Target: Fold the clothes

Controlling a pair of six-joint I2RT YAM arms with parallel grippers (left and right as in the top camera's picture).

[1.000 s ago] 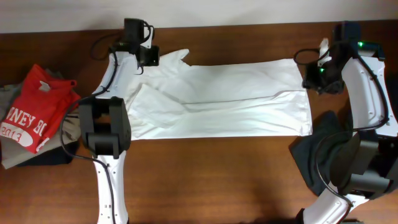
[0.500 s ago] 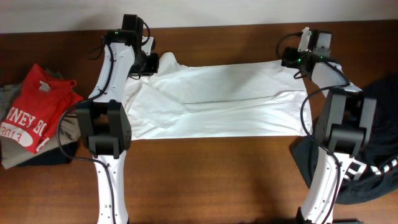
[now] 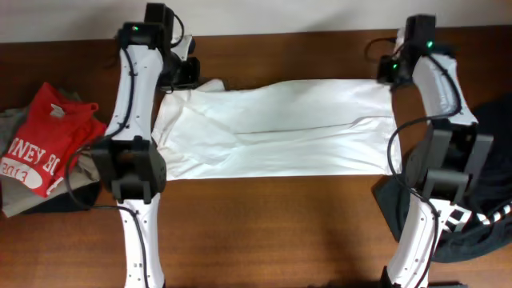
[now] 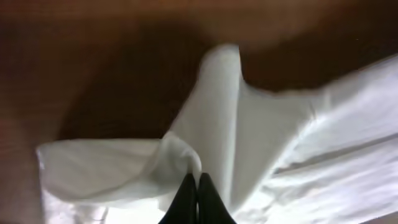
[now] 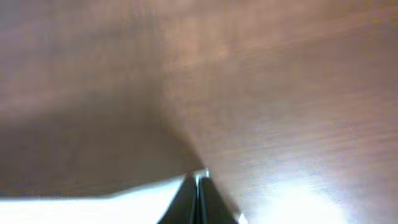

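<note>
I should move my left gripper back over the white garment and let go of the garment's corner by its near edge, because that edge is back from the gripper.
A white garment lies spread across the middle of the brown table. My left gripper is shut on its far left corner; in the left wrist view the shut fingers pinch a fold of the white cloth. My right gripper is shut on the far right corner; in the right wrist view the fingertips pinch the white cloth's edge above the wood.
A red printed shirt lies on a pile of clothes at the left edge. A dark garment lies at the right edge by the right arm's base. A white wall runs along the far side.
My right gripper has moved to the garment's far right corner and closed on it. The left sleeve has been pulled to the left, and the far edge now looks lifted.
</note>
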